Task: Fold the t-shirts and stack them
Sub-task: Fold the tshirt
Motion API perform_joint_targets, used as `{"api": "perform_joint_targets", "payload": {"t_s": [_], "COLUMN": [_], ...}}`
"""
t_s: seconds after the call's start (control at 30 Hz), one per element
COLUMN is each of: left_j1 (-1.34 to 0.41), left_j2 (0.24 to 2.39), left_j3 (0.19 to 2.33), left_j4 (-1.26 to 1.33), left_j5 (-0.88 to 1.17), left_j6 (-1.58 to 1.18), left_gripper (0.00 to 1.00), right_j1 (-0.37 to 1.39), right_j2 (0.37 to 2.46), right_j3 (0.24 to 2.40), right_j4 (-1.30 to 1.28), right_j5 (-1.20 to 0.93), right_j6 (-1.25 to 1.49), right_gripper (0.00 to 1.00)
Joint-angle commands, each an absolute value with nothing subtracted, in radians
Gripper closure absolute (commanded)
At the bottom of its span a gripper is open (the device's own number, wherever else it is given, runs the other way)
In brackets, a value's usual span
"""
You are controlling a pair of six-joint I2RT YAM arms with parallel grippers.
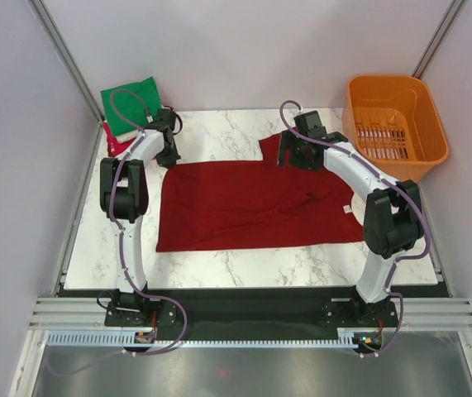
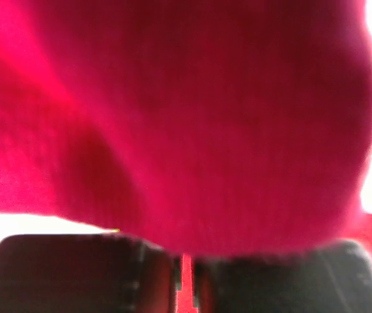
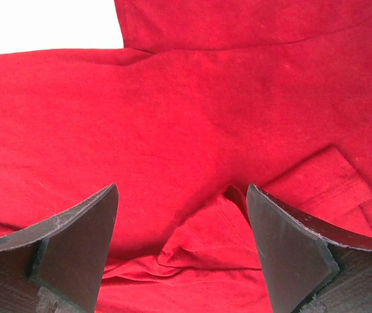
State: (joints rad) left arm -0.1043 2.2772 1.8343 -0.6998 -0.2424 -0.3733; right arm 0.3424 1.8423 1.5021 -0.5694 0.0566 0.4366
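The robot's right gripper next needs to move outward and down onto the far end of the sleeve and close there, because the sleeve sticks out beyond the gripper's open fingers.
The large dark red t-shirt (image 1: 260, 203) lies spread on the marble table (image 1: 244, 269), one sleeve sticking out toward the back. My left gripper (image 1: 168, 154) is at the shirt's back left corner. In the left wrist view its jaws (image 2: 187, 280) are nearly closed on a thin strip of the red cloth (image 2: 192, 117), which bulges close over the camera. My right gripper (image 1: 289, 155) is at the shirt's back edge by the sleeve. It is open (image 3: 182, 202) just above a rumpled seam of the shirt (image 3: 238, 228). A folded green t-shirt (image 1: 132, 103) lies on a pink-red one (image 1: 118, 145) at the back left.
An orange plastic basket (image 1: 394, 124) stands at the back right, on the table's corner. Grey walls close in the left, right and back sides. The stack of folded shirts sits right behind my left arm.
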Motion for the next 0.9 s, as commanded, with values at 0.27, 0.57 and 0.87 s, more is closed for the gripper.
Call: {"api": "perform_joint_targets", "payload": {"t_s": [0.27,0.57,0.87], "left_j1": [-0.109,-0.133,-0.21], "left_j2": [2.257,2.157,2.076], "left_j3": [1.827,1.747,1.674], "left_j4": [-0.75,-0.755,-0.756], "left_j5": [-0.252,-0.192,-0.173], "left_j6": [-0.36,-0.391,-0.402], "left_gripper": [0.98,0.98,0.98], "right_j1": [0.319,0.221,0.196], "right_j2": [1.925,2.423,2.62], "right_j3": [1.679,2.274,2.457], "right_j4": [-0.571,-0.65,-0.557], "right_j5": [0.087,0.117,0.267], "right_j6": [0.433,0.423,0.367], "right_gripper": [0.1,0.1,0.04]}}
